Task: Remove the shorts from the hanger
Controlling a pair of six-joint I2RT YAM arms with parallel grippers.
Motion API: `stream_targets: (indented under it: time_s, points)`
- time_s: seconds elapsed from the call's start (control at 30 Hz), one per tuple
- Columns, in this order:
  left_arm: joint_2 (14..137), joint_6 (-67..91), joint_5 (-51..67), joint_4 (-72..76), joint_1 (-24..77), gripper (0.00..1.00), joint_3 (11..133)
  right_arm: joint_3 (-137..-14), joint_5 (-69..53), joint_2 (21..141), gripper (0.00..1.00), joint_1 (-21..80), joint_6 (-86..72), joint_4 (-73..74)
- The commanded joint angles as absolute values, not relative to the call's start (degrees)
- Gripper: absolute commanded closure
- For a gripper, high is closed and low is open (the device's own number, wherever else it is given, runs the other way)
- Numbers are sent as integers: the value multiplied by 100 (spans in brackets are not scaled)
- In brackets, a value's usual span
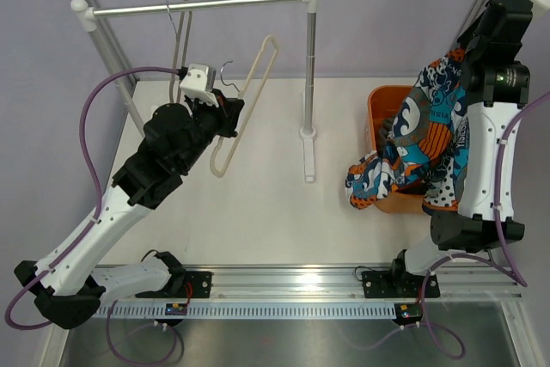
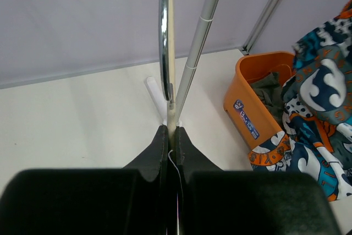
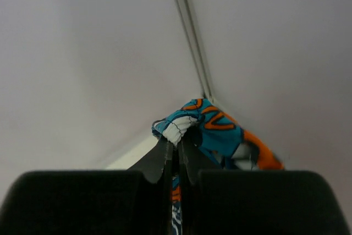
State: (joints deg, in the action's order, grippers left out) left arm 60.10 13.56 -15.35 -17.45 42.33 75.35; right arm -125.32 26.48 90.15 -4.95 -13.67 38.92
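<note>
The right gripper moves down and tips downward into the orange bin's opening next, since the shorts (image 1: 425, 131) hang clear of the hanger and over the bin.
The hanger (image 1: 255, 83) is cream-white and bare, held off the rail, slanting down to the left above the table. My left gripper (image 1: 229, 107) is shut on it near its metal hook. In the left wrist view the jaws (image 2: 172, 133) pinch the cream bar (image 2: 171, 97), and the chrome hook (image 2: 163, 37) stands above them. The shorts (image 1: 425, 131), in a teal, orange, white and black print, hang free of the hanger at the right. They drape down over the orange bin. My right gripper (image 3: 179, 142) is shut on a bunched edge of the shorts (image 3: 212, 127), held high.
A clothes rack stands at the back: a horizontal rail (image 1: 198, 6), an upright pole (image 1: 309, 66) and a white foot (image 1: 308, 156). A dark wire hook (image 1: 179, 36) hangs on the rail. The orange bin (image 1: 382, 100) at the right holds dark clothes. Frame posts stand at the corners.
</note>
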Motion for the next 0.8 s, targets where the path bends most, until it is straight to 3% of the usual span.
stream_targets:
  time_s: [0.0, 0.33, 0.63, 0.7, 0.77]
  points:
    - [5932, 1353, -1459, -1468, 4245, 100, 7567, -11982, 1365, 8834, 100, -747, -2520, 4203]
    - [6020, 1354, -1538, -1748, 4245, 100, 7786, -6597, 510, 7875, 100, -835, -3893, 1654]
    - [6152, 1362, -1512, -2188, 4245, 100, 8182, -5748, 53, 8561, 100, -835, -4096, 932]
    - [6222, 1336, -1451, -2390, 4245, 100, 8322, -5739, 175, 8360, 92, -835, -4035, 1010]
    - [6275, 1275, -1345, -2618, 4245, 100, 8419, -5791, 246, 8149, 77, -835, -3990, 1063]
